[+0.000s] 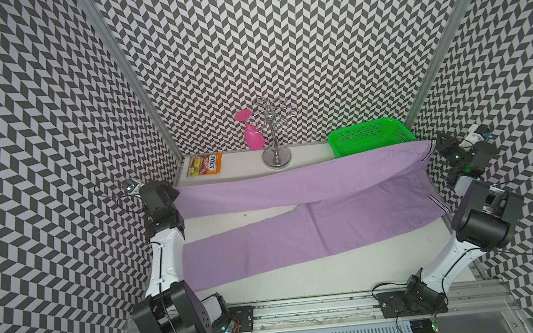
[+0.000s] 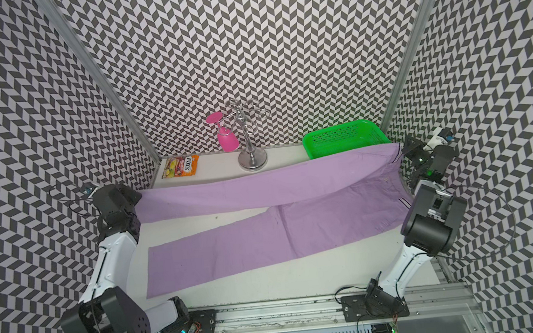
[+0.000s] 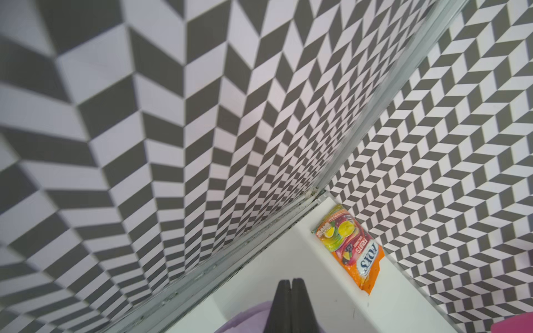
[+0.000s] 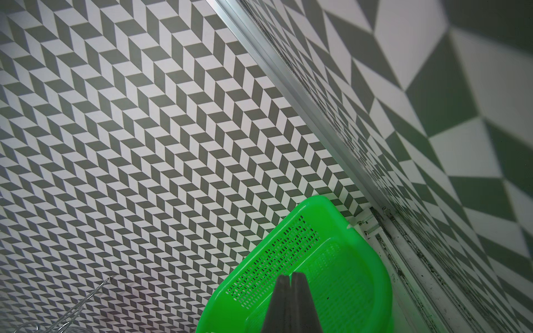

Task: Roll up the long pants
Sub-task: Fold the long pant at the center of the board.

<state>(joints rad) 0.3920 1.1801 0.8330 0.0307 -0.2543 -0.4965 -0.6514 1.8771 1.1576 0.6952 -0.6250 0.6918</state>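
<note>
I will move my left gripper back and down over the near leg's hem end [image 1: 197, 265] next and let go of the far hem there, because the near leg lies flat and uncovered.
The long pants [image 1: 298, 234] are lilac and lie spread across the white table [image 1: 319, 279] in both top views, waistband to the right. The far leg [image 2: 244, 191] is stretched off the surface between my two grippers and hides the front of the green basket. My left gripper [image 1: 176, 195] is shut on that leg's hem; in the left wrist view lilac cloth [image 3: 248, 317] shows beside its closed fingers [image 3: 284, 302]. My right gripper [image 1: 436, 148] is shut at the striped waistband corner [image 1: 431, 149]. In the right wrist view its fingers [image 4: 301, 302] are pressed together over the basket, and no cloth shows there.
A green basket [image 1: 364, 125] stands at the back right, next to the wall rail. A chrome glass rack [image 1: 276, 158] with a pink glass [image 1: 252, 137] hanging upside down stands at the back centre. A candy bag [image 1: 204, 164] lies at the back left.
</note>
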